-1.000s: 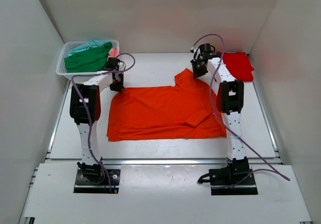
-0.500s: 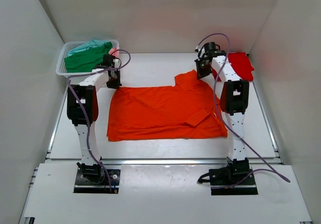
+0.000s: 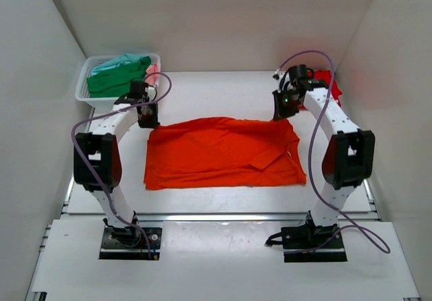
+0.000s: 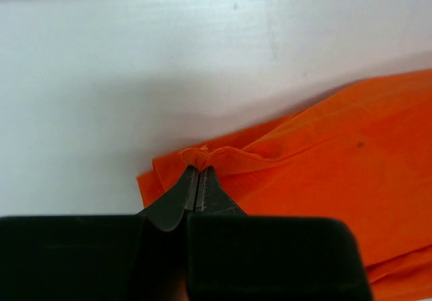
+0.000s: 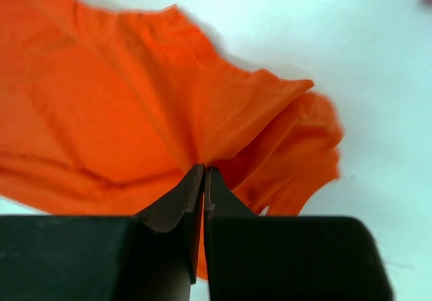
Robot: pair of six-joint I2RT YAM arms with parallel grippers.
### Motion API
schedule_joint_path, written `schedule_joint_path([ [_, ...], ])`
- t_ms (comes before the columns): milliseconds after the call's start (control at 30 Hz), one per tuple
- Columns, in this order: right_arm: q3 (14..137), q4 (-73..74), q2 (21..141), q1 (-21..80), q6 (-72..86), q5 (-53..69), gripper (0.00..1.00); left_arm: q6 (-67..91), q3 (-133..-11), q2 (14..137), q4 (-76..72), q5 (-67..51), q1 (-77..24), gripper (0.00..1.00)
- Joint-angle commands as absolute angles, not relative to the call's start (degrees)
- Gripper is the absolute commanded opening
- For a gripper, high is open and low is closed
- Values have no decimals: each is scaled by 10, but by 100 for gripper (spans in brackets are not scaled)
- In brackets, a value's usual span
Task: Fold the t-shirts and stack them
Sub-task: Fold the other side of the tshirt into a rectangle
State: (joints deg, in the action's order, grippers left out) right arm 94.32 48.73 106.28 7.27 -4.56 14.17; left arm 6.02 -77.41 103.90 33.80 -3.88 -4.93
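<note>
The left gripper draws back with the pinched corner next and releases it over the orange t-shirt's basket-side edge (image 3: 154,152), which runs back from that gripper.
A bright orange t-shirt (image 3: 223,151) lies spread on the white table. My left gripper (image 3: 148,120) is shut on its far left corner, pinching a fold of the orange cloth (image 4: 202,156). My right gripper (image 3: 282,112) is shut on its far right corner, with bunched orange cloth (image 5: 270,132) around the tips. A deeper red t-shirt (image 3: 329,85) lies at the far right behind the right arm. Green (image 3: 115,79), teal (image 3: 118,61) and pink (image 3: 154,69) t-shirts lie in the basket.
A white mesh basket (image 3: 85,95) stands at the far left corner. White walls close in the table on the left, back and right. Purple cables loop from both wrists.
Both grippers have moved outward and apart. The right arm swung to the right, and the far right part of the orange shirt is now raised off the table, bunched in the right gripper. The left gripper shifted left.
</note>
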Motion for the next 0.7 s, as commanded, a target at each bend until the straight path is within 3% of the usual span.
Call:
schedule_joint_path([
  [0, 854, 459, 983, 83, -32, 141, 0, 52, -717, 972, 351, -52, -55, 0],
  [333, 612, 449, 749, 40, -12, 147, 0, 53, -564, 831, 383, -44, -58, 0],
  [667, 521, 450, 666, 40, -4, 155, 0, 57, -483, 753, 374, -29, -70, 0],
])
